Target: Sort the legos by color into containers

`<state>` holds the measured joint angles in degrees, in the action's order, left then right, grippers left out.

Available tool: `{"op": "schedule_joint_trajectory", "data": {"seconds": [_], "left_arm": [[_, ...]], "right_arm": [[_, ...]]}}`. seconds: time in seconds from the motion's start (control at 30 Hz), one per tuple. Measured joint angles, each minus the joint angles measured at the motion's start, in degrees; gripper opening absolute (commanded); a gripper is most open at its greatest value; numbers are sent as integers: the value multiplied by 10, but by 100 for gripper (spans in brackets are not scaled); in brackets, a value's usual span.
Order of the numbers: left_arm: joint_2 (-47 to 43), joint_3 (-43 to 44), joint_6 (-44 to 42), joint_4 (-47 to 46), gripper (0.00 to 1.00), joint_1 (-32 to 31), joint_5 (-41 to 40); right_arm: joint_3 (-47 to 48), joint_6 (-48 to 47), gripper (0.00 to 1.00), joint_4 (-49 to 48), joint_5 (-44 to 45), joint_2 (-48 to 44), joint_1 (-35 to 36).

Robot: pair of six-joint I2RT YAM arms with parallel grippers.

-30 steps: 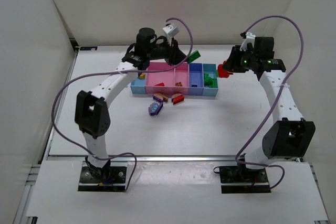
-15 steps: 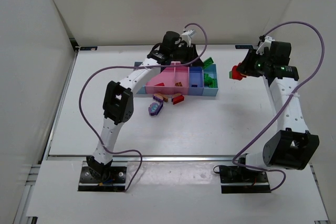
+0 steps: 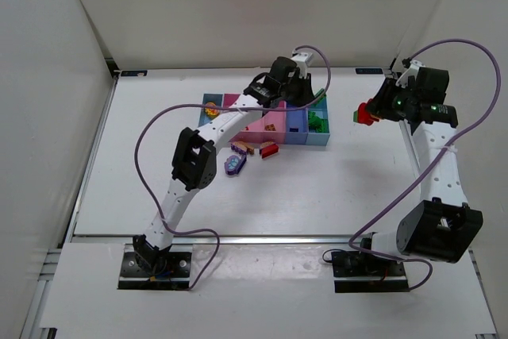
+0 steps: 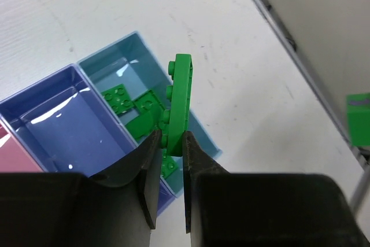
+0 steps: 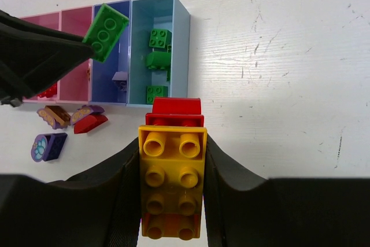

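I should next lower the flat green lego (image 4: 180, 100) with my left gripper toward the open top of the light blue container before I open the gripper, because that container has green legos.
My left gripper (image 4: 169, 138) is shut on a flat green lego (image 4: 180, 100), held on edge above the right-hand light blue container (image 4: 124, 72), where several green legos (image 4: 118, 98) lie. From above, that left gripper (image 3: 309, 94) hangs over the right end of the row of containers (image 3: 317, 143). My right gripper (image 5: 172, 143) is shut on a yellow lego (image 5: 172, 186) with a red lego (image 5: 176, 110) stuck to its front. It hovers over the table right of the row, where the top view shows the right gripper (image 3: 370, 110).
Three loose legos lie in front of the row: a purple and orange one (image 3: 244, 147), a red one (image 3: 268, 149) and a purple one (image 3: 235, 164). The pink containers (image 3: 262, 123) hold red pieces. A wall rises close behind the row.
My left arm has stretched rightward along the row, carrying the green lego to the right-hand light blue container. My right arm has drawn back to the right with its yellow and red piece.
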<state>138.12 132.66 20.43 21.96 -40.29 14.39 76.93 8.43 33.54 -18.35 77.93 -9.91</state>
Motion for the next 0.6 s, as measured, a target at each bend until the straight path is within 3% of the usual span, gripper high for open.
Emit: {"op": "schedule_joint_trajectory", "data": {"seconds": [0.27, 0.6], "left_arm": [[18, 1, 5, 11, 10, -7, -79], [44, -1, 11, 1, 19, -11, -79]], "right_arm": [[-1, 1, 0, 0, 0, 0, -6], [-10, 1, 0, -1, -1, 0, -6]]}}
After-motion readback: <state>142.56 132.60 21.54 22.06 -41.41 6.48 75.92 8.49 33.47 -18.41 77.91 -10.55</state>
